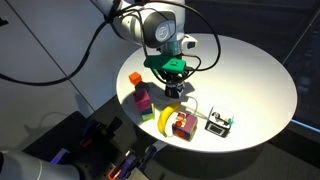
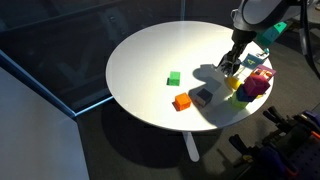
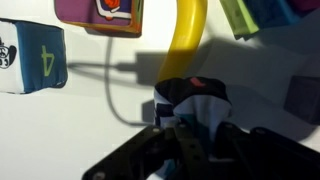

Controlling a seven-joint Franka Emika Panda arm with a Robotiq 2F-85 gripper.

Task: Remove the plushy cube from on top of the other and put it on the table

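Observation:
I should next move my gripper past the end of the banana, then lower the plushy cube onto the open white table (image 3: 136, 118).
In the wrist view my gripper (image 3: 190, 138) is shut on the plushy cube (image 3: 195, 103), whose white, black and teal faces show between the fingers. It hangs above the white table (image 3: 85, 115), apart from the other cube (image 3: 98, 10), which has a magenta top and yellow edges. In both exterior views the gripper (image 1: 175, 77) (image 2: 231, 68) hovers over the table (image 1: 250, 70) (image 2: 155, 50), short of the magenta-topped cube (image 1: 183, 123) (image 2: 258, 85) near the rim. In the first exterior view the held cube shows plainly below the fingers; in the second it is hard to make out.
A yellow banana (image 1: 163, 118) (image 3: 187, 35) lies by the magenta-topped cube. A white cube marked 4 (image 3: 30, 55) (image 1: 218, 124) stands by the thin shadow of my cable. Stacked purple-magenta blocks (image 1: 142, 97), a small green block (image 2: 174, 77), an orange block (image 2: 181, 101) and a grey block (image 2: 203, 96) stand around.

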